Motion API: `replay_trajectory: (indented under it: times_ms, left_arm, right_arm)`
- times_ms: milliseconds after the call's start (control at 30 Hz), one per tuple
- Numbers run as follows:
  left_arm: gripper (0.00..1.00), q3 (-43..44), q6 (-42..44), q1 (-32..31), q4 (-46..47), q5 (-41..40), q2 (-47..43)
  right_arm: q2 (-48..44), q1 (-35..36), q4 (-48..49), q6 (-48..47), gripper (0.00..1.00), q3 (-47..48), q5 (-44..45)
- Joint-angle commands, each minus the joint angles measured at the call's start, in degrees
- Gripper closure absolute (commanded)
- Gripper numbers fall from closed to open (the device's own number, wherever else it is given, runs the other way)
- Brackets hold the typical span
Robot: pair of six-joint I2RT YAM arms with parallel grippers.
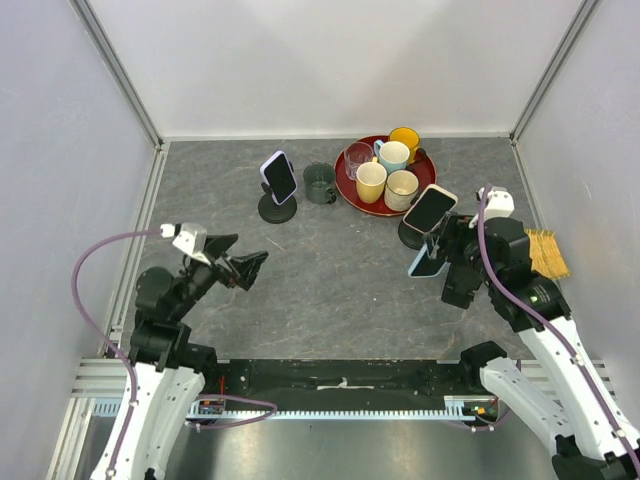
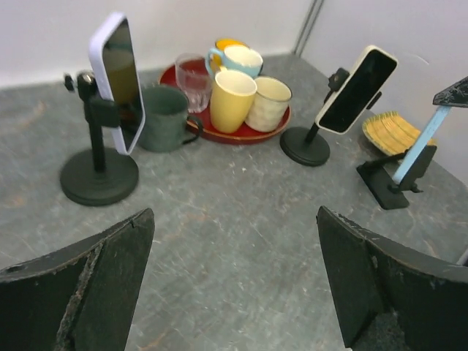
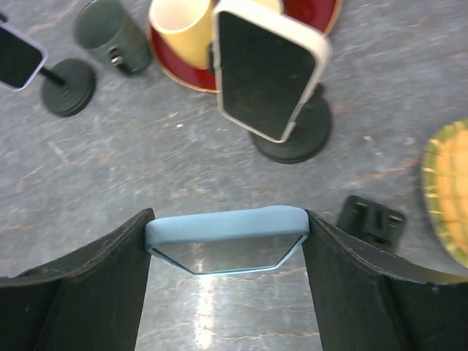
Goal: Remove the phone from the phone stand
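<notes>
The light blue phone's loose lower end point(image 1: 424, 271) point(image 2: 401, 174) is to the right of my left gripper in the top view. My left gripper will swing across next and tilt down onto it.
My right gripper point(image 3: 228, 245) is shut on a light blue phone point(image 3: 225, 225), gripping its two long edges and holding it above the table. In the top view the phone point(image 1: 424, 263) sticks out left of the gripper point(image 1: 438, 252). A small black folding stand point(image 3: 373, 219) stands empty just right of the phone; from the left wrist view the phone point(image 2: 420, 144) appears right over this stand point(image 2: 391, 184). My left gripper point(image 1: 245, 268) is open and empty over bare table at the left point(image 2: 234, 278).
Two other phones sit on round-base stands: a lilac one point(image 1: 279, 177) at back left, a cream one point(image 1: 430, 208) just behind my right gripper. A dark green mug point(image 1: 319, 183), a red tray point(image 1: 350, 190) of mugs and a yellow woven mat point(image 1: 546, 253) are nearby.
</notes>
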Motion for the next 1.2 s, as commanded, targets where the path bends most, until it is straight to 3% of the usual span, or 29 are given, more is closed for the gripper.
replay_trajectory:
  times_ms: [0, 100, 400, 567, 733, 1167]
  left_arm:
    - [0.01, 4.28, -6.79, -0.26, -2.26, 6.31, 9.85]
    - [0.01, 4.29, -10.48, -2.19, -0.59, 10.18, 16.01]
    - [0.01, 4.81, -11.64, -25.03, 5.12, -9.3, 25.67]
    - [0.01, 7.88, -10.24, -36.18, 8.64, -16.09, 33.59]
    - [0.03, 10.08, -9.45, -42.0, 10.57, -20.66, 40.36]
    - [0.28, 13.69, -7.6, -48.69, 12.16, -23.3, 53.37]
  right_arm:
    - [1.38, 0.42, 11.97, 5.29, 0.97, -0.66, -12.98]
    - [2.79, 1.74, 15.58, 7.5, 0.98, -3.03, -15.72]
    - [7.97, 10.0, 22.18, 15.32, 1.0, -8.3, -13.37]
    - [11.57, 15.18, 24.64, 18.57, 1.0, -9.72, -10.9]
    - [13.51, 18.0, 27.98, 20.33, 1.0, -11.12, -11.07]
    - [15.53, 19.76, 32.47, 22.53, 1.0, -13.41, -13.62]
